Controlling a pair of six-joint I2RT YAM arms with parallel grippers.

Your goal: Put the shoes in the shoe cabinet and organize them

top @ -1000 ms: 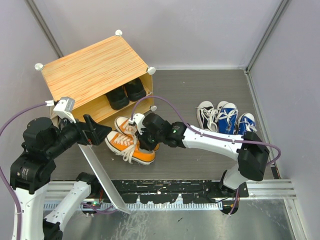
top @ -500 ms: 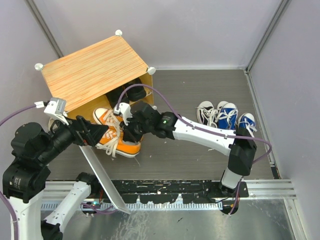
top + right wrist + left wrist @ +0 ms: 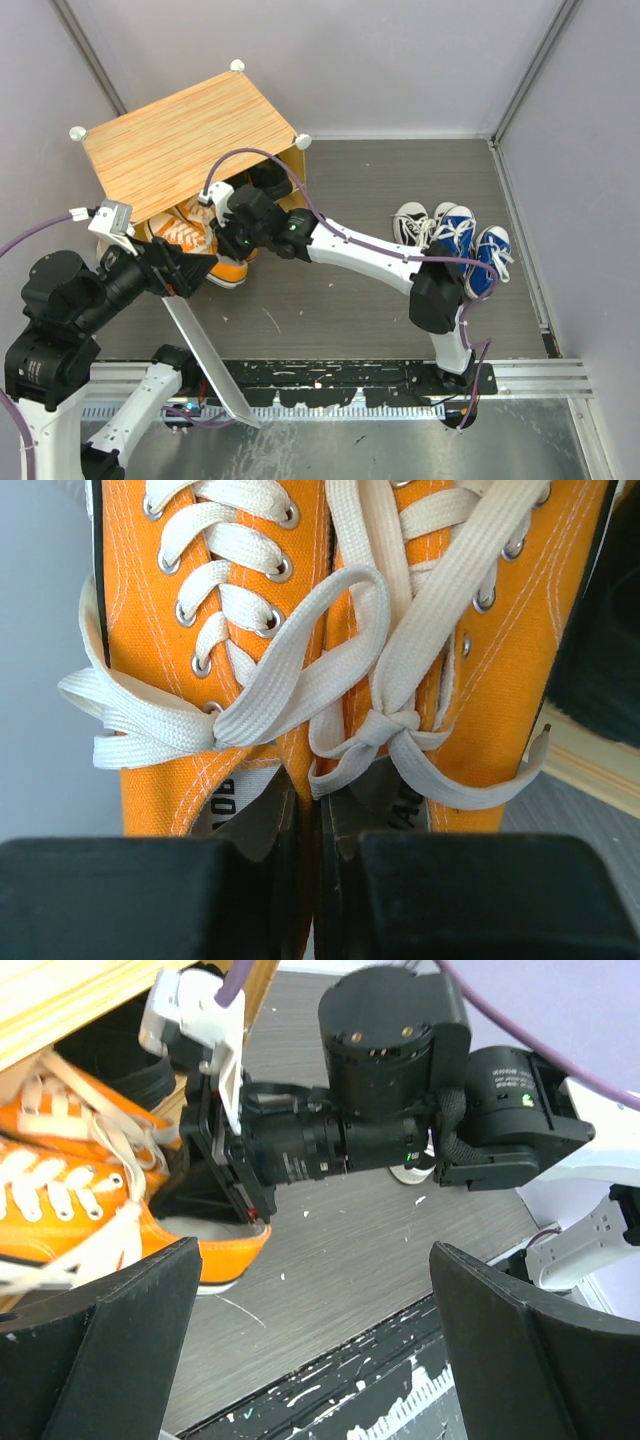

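The heels of the shoes still stick out, so my right gripper should next push outward toward the cabinet's lower opening (image 3: 184, 210) and let go of the shoes' inner collars.
My right gripper (image 3: 224, 243) is shut on the pair of orange shoes (image 3: 185, 230). One finger sits in each shoe (image 3: 215, 630), pinching their adjoining inner walls together (image 3: 315, 810). The toes are under the wood-grain top of the shoe cabinet (image 3: 180, 140), at its lower opening; the heels (image 3: 215, 1255) still stick out onto the floor. Black shoes (image 3: 268, 178) stand inside the cabinet, beside the orange pair (image 3: 110, 1060). My left gripper (image 3: 195, 268) hovers open just in front of the orange heels, nothing between its fingers (image 3: 315, 1250).
The cabinet's white door (image 3: 205, 360) hangs open toward the near edge, beside my left arm. A black-and-white shoe (image 3: 410, 228) and blue shoes (image 3: 458, 235) stand on the floor at the right. Grey walls close in left, back and right.
My right arm has carried the orange pair left and back, from the open floor to the cabinet's lower opening. The left gripper has drawn slightly left.
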